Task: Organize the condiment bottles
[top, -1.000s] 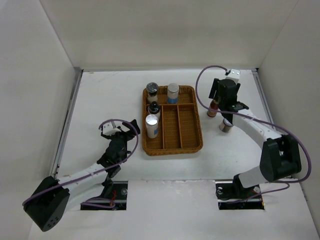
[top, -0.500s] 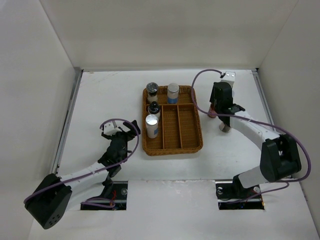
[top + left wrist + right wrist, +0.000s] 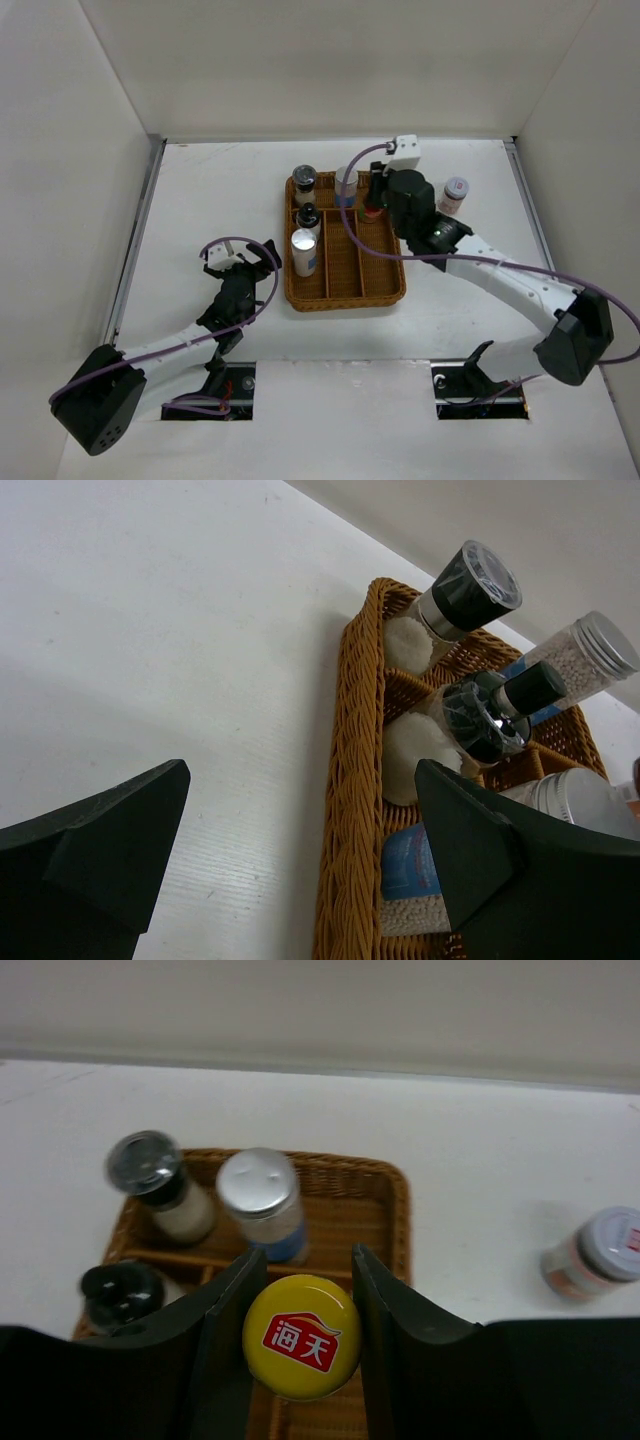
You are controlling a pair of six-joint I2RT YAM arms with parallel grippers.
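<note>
The tray's middle section (image 3: 340, 238) is empty. So I need to move my right gripper left in the top view, then down over that section's far end and release.
My right gripper (image 3: 374, 203) is shut on the yellow-capped red sauce bottle (image 3: 301, 1337) and holds it over the back right part of the wicker tray (image 3: 345, 293). The tray holds a dark-lidded shaker (image 3: 303, 182), a silver-capped shaker (image 3: 258, 1186), a small dark-lidded bottle (image 3: 307, 214) and a larger silver-capped shaker (image 3: 304, 250). A short pale-lidded jar (image 3: 453, 192) stands on the table right of the tray; it also shows in the right wrist view (image 3: 603, 1251). My left gripper (image 3: 246, 262) is open and empty, left of the tray (image 3: 352, 780).
The tray's middle and right compartments (image 3: 372, 250) hold nothing that I can see. White walls close in the table on the left, back and right. My right arm (image 3: 490, 270) stretches across the table right of the tray and hides what lies under it.
My right gripper has moved left with the sauce bottle, from the table right of the tray to over the tray. The pale-lidded jar behind it has come into view. The left arm has not moved.
</note>
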